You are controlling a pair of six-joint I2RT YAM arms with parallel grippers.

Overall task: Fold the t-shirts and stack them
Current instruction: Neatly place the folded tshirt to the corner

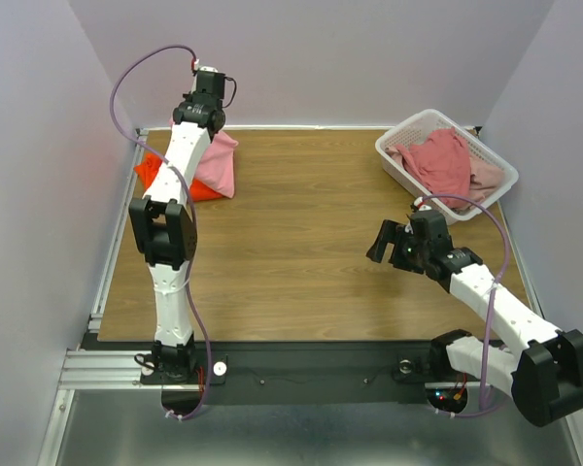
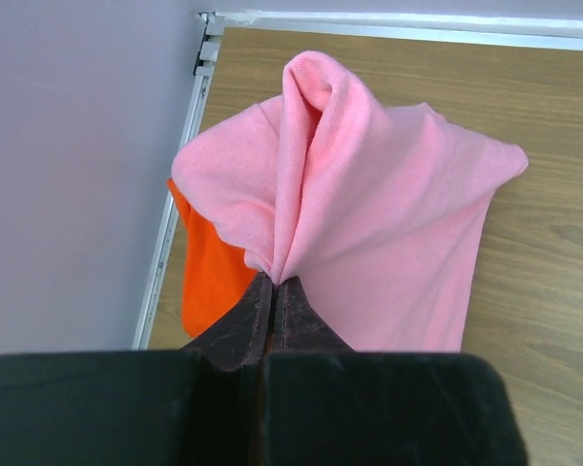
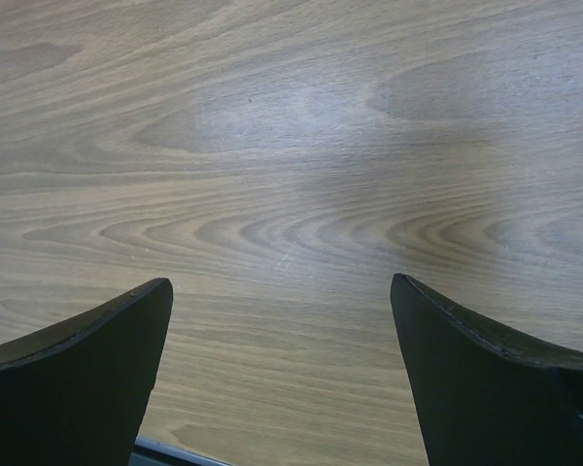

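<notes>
Next, my left gripper sinks toward the bar, over the orange t-shirt's edge (image 1: 148, 171) (image 2: 203, 267) beside it, and releases the pink cloth, as that t-shirt still shows uncovered there.
A light pink t-shirt (image 2: 369, 214) hangs bunched at the far left corner of the table, and my left gripper (image 2: 274, 280) is shut on a pinch of its cloth. Its lower part drapes over a bright orange t-shirt (image 2: 209, 277) lying flat beneath it. In the top view the pink t-shirt (image 1: 219, 160) and the orange t-shirt (image 1: 155, 173) sit under the outstretched left arm. A dusty rose t-shirt (image 1: 437, 160) and a paler pink one (image 1: 486, 177) lie crumpled in the basket. My right gripper (image 1: 387, 243) (image 3: 282, 283) hovers open over bare wood, holding nothing.
The white slatted basket (image 1: 396, 146) stands at the far right corner. A metal rail (image 2: 180, 194) and the lilac wall run close along the table's left edge beside the shirts. Wood tabletop (image 1: 301, 223) lies between the two arms.
</notes>
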